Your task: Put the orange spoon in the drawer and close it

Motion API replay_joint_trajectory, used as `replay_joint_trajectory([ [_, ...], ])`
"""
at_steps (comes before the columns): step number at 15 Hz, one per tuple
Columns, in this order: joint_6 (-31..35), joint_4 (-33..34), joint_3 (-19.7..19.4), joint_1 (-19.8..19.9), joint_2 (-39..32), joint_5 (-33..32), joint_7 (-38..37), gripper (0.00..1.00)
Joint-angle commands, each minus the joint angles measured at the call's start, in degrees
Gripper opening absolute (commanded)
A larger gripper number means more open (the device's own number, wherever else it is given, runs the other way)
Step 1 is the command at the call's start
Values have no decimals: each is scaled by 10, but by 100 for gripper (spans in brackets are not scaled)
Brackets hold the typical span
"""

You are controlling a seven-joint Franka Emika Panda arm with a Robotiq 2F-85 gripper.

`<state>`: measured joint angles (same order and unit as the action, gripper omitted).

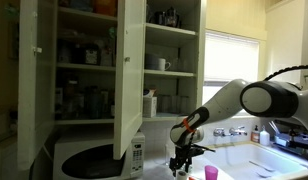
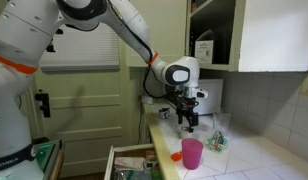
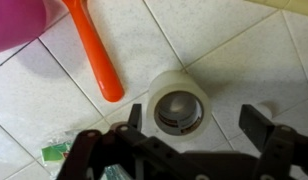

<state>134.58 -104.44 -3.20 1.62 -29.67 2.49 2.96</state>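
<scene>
The roll of clear tape (image 3: 177, 103) stands below my open gripper, between the spread fingers, so next my gripper will go down a little and close its fingers around it.
An orange spoon (image 3: 94, 50) lies on the white tiled counter in the wrist view, its handle running from the top edge down to the right. My gripper (image 3: 194, 118) hovers open above the counter, right of the spoon's end, with a roll of clear tape (image 3: 177, 103) between its fingers (image 3: 256, 122) and nothing held. In an exterior view the gripper (image 2: 189, 122) hangs over the counter behind a pink cup (image 2: 192, 153), with a bit of orange (image 2: 176, 157) beside the cup. The drawer (image 2: 112, 162) stands open below the counter's edge.
The pink cup (image 3: 19, 20) sits close to the spoon's upper end. A green packet (image 3: 56, 152) lies near the gripper's base. A microwave (image 1: 94, 155), open cupboard doors (image 1: 129, 75) and a sink (image 1: 264, 160) surround the counter.
</scene>
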Motion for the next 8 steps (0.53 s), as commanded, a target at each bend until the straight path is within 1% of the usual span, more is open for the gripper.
replay_joint_trajectory([
  [1,-22,28,7,4,-29,-5,-15,100],
  [3,-21,27,7,6,-36,-4,-16,100],
  [4,-20,26,6,6,-37,-4,-17,75],
  [5,-20,25,6,6,-38,-4,-18,72],
  [8,-15,14,2,6,-31,-8,-19,49],
])
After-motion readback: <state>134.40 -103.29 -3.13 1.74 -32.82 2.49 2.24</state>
